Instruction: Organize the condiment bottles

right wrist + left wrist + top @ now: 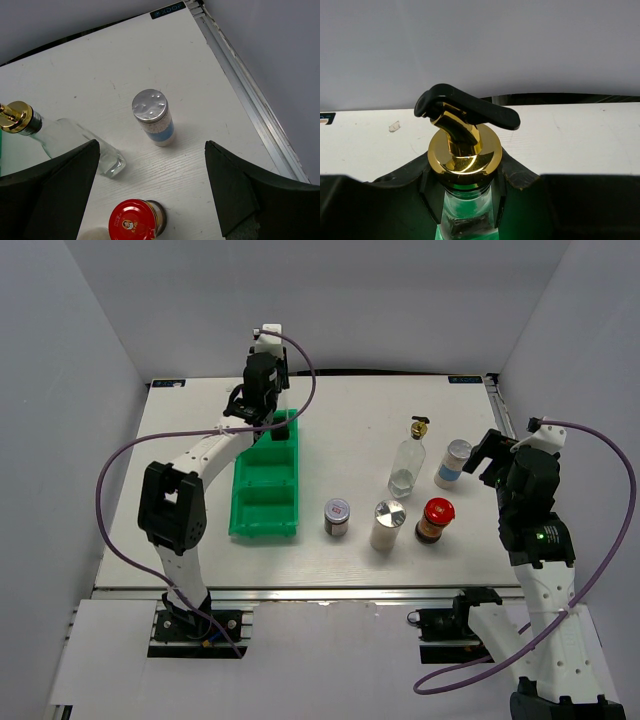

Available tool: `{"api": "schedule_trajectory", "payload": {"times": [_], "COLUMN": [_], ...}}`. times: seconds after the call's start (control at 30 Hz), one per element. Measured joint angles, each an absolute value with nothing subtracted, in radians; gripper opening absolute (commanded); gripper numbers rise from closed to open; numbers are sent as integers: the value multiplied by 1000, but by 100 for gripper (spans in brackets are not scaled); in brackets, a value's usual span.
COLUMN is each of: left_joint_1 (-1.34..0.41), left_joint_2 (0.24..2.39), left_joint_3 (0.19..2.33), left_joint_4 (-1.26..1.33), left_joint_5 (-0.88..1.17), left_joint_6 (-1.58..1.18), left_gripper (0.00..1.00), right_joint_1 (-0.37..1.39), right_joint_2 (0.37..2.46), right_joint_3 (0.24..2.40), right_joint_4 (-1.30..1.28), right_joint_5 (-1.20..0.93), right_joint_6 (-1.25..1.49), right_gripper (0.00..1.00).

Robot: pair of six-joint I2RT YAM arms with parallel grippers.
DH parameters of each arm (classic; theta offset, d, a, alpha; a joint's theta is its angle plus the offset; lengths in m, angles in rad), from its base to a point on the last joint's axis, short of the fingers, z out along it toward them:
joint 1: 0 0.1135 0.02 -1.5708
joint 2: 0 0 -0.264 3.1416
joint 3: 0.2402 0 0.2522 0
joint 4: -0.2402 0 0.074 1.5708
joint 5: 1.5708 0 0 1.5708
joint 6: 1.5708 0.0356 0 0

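The glass bottle hangs over the green bin's far section (280, 431) (468, 231), so the left gripper will next lower the bottle a little inside and then let go of the bottle's neck.
My left gripper (262, 408) is over the far compartment of the green bin (266, 516). In the left wrist view it (467, 200) is shut on the neck of a clear glass bottle (465, 156) with a gold cap and black spout, held upright with green below it. My right gripper (494, 454) is open and empty, just right of the blue-labelled white jar (452, 462). A second glass bottle (408, 466) stands left of that jar. In a row nearer me stand the dark silver-lidded jar (337, 517), the white shaker (388, 525) and the red-lidded jar (435, 521).
The right wrist view shows the blue-labelled jar (154, 119) ahead between my open fingers (250, 195), the glass bottle (75, 145) to the left and the red lid (134, 225) near. The table's metal right edge (250, 95) runs close by. The bin's two near compartments hold nothing.
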State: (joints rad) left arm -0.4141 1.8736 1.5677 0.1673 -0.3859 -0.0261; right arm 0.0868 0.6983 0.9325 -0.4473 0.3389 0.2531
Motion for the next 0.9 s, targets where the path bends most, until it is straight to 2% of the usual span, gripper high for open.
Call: {"api": "schedule_trajectory", "payload": {"times": [0.37,0.4,0.47,0.57,0.6,0.63,0.8,0.87,0.9], "left_joint_1": [-397,-396,-395,-395,-395,-395,-394,-394,-394], "left_joint_2": [1874,1875,1878,1881,1882,1882,1882,1881,1880], "left_joint_3": [1538,1530,1519,1512,1510,1504,1477,1477,1477], "left_joint_4": [204,209,205,194,192,196,208,218,221], "left_joint_5": [-316,-310,-302,-285,-279,-271,-242,-234,-230], "left_joint_6": [-67,-69,-72,-71,-71,-70,-64,-59,-59], "left_gripper": [0,3,15,20,24,44,70,96,98], "right_joint_1": [87,87,87,87,87,87,87,87,87], "right_joint_2": [698,698,699,700,700,700,700,700,700], "right_joint_3": [933,933,933,933,933,933,933,933,933], "right_joint_4": [-451,-453,-454,-454,-454,-454,-455,-454,-455], "right_joint_5": [342,342,342,342,342,342,342,342,343], "right_joint_6": [253,253,253,253,253,253,253,253,253], "right_gripper": [90,89,89,89,89,89,89,89,90]}}
